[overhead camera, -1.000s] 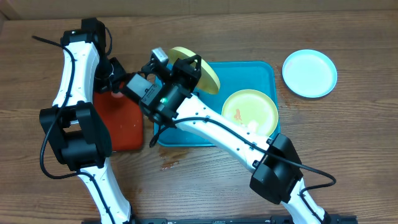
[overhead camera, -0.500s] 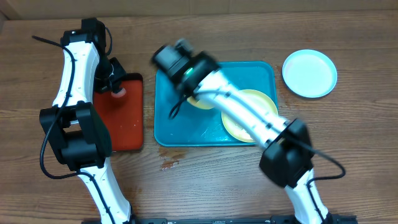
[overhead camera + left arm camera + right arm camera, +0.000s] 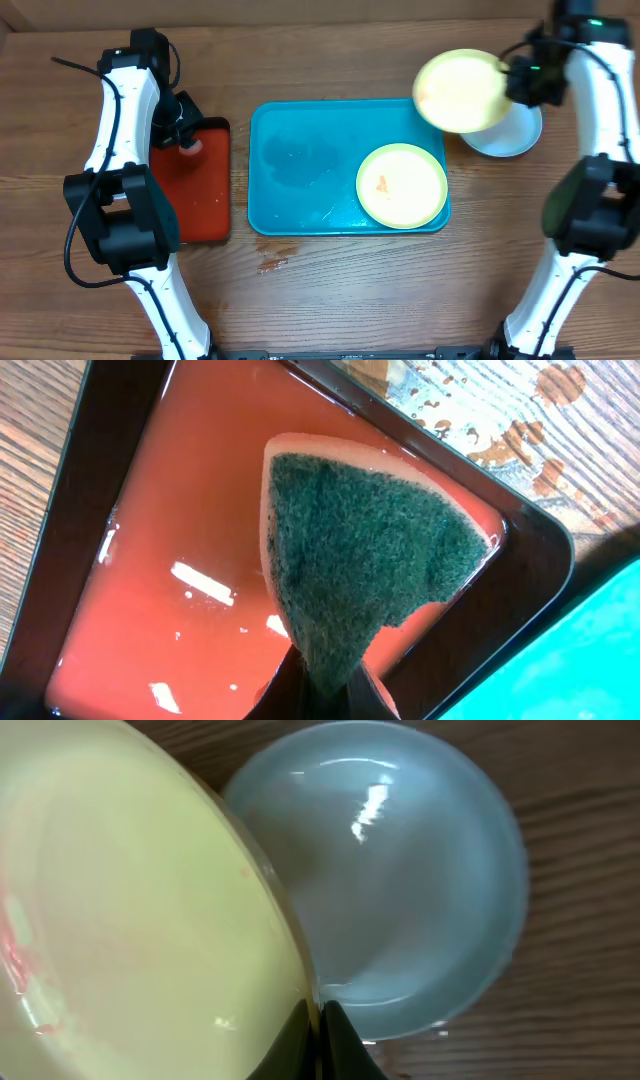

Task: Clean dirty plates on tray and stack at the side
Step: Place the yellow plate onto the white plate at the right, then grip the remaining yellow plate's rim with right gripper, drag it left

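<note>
My right gripper shifts away from the tray next, since the yellow-green plate overhangs the tray's corner. Then it lowers the plate onto the pale blue one.
My right gripper point(image 3: 512, 75) is shut on the rim of a pale yellow-green plate point(image 3: 460, 91) and holds it tilted in the air over the tray's far right corner, partly above the pale blue plate point(image 3: 512, 137) on the table. In the right wrist view the held plate point(image 3: 130, 920) fills the left and the blue plate point(image 3: 410, 880) lies beyond it. A second yellow-green plate point(image 3: 402, 186) with an orange smear lies on the turquoise tray point(image 3: 300, 180). My left gripper point(image 3: 325, 685) is shut on a green-topped sponge point(image 3: 360, 550) over the red tray point(image 3: 180, 540).
The red tray with black rim point(image 3: 195, 190) sits left of the turquoise tray and holds shiny liquid. Water drops and stains mark the wooden table point(image 3: 330, 290) near it.
My right arm has swung from the tray's left side to the far right, carrying the yellow-green plate over the blue plate. The left arm has not moved.
</note>
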### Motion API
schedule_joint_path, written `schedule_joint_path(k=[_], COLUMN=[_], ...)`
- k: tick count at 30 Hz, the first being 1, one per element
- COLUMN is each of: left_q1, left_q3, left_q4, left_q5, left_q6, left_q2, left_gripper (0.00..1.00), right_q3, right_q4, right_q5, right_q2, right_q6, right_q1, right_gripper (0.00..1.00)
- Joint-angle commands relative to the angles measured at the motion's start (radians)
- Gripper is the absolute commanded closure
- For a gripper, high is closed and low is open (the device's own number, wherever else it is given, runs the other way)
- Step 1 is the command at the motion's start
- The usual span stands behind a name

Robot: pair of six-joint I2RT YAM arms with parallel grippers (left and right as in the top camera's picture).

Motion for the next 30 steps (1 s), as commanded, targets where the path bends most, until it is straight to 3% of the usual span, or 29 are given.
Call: schedule_joint_path(k=[1,10,11,12,13,17,22,26,30], left_q1=[-0.003,-0.006,-0.006,-0.006,-0.006,-0.006,-0.006,-0.006,-0.006], left_q3=[-0.001,-0.001,-0.001,-0.001,-0.001,-0.001,-0.001,-0.001,-0.001], left_q4=[0.005,0.011,0.011,0.011,0.011,0.012,0.015,0.015,0.022], left_q5=[0.009,0.009,0.009,0.009,0.009,0.009,0.009,0.009,0.01], left_q6=[-0.01,-0.01,-0.01,-0.01,-0.01,-0.01,-0.01,-0.01,-0.01], left_q2=[-0.028,-0.028,-0.028,-0.028,-0.028,-0.028,-0.028,-0.028,-0.028], left_gripper=[0.96,0.96,0.96,0.96,0.96,0.96,0.96,0.96,0.96], right_q3=[-0.064,-0.216,-0.226,-0.24,-0.242,-0.234,-0.225,-0.225,-0.252], right_q4=[0.02,0.163,0.173,0.185,0.188,0.177,0.144,0.122,0.104], right_q5=[-0.083,-0.078,-0.078,-0.078,-0.079,-0.168,-0.535,-0.518,-0.3], right_q2=[0.016,0.016,0.016,0.016,0.016,0.014,-0.028,-0.062,-0.06], right_q6=[0.009,0.027,0.027,0.035,0.042,0.023,-0.192,-0.303,-0.357], right_q1=[-0.08,-0.147,-0.146,-0.143,-0.141,-0.127,-0.079,0.034,0.163], right_gripper=[0.96,0.94,0.79,0.53,0.5,0.49,0.49,0.44,0.43])
